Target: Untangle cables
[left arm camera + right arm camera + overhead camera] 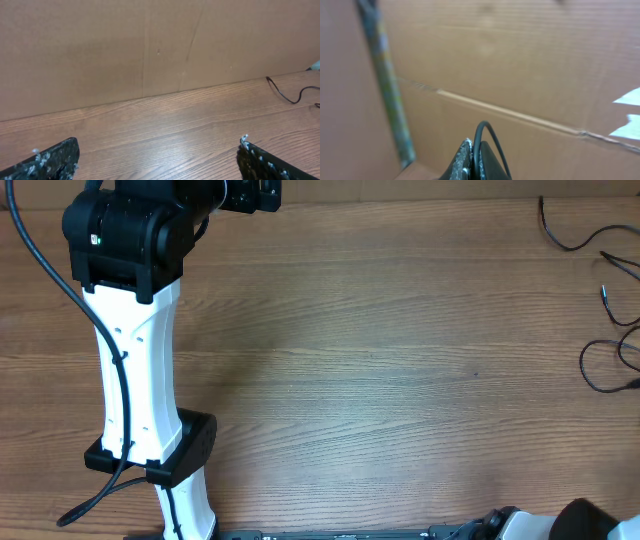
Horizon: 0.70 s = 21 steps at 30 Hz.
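Note:
I should next tilt and lower my right gripper outward to release the thin black cable over the lowest loop (pixel 618 368), which is below and outward of my fingers.
Thin black cables lie as loose separate loops at the table's far right edge in the overhead view: one at the top (pixel 562 238), one below it (pixel 620 268), and one lower down (pixel 600 375). One cable end also shows in the left wrist view (pixel 286 95). My left gripper (pixel 160 145) is open wide and empty, high over bare wood at the far left of the table, facing a cardboard wall. My right gripper (pixel 474 152) is shut on a loop of black cable (pixel 491 134) and is raised, facing cardboard. Its fingers are outside the overhead view.
A brown cardboard wall (pixel 150 45) stands along the table's far edge. The left arm (pixel 135 350) stretches up the left side with its thick black wire beside it. Part of the right arm (pixel 585 518) shows at the bottom right. A green pole (pixel 385 85) stands by the cardboard.

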Available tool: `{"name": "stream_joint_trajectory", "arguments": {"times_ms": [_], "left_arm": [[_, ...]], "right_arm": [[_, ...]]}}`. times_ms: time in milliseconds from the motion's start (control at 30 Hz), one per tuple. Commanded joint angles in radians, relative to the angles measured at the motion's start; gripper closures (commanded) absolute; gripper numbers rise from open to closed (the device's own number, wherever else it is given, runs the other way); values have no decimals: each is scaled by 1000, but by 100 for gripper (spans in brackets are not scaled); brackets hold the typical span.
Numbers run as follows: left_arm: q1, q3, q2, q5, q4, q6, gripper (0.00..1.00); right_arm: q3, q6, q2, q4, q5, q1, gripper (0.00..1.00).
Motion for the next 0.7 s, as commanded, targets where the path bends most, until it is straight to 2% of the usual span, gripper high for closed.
{"name": "stream_joint_trajectory", "arguments": {"times_ms": [0, 267, 667], "left_arm": [[-7, 16, -30, -13, -2, 26, 0], [-14, 16, -30, -13, -9, 25, 0], [-16, 16, -30, -13, -34, 32, 0]], "right_arm": [[11, 10, 6, 45, 13, -68, 96], [11, 10, 37, 146, -121, -216, 96], [-56, 42, 206, 144, -164, -338, 96]]}}
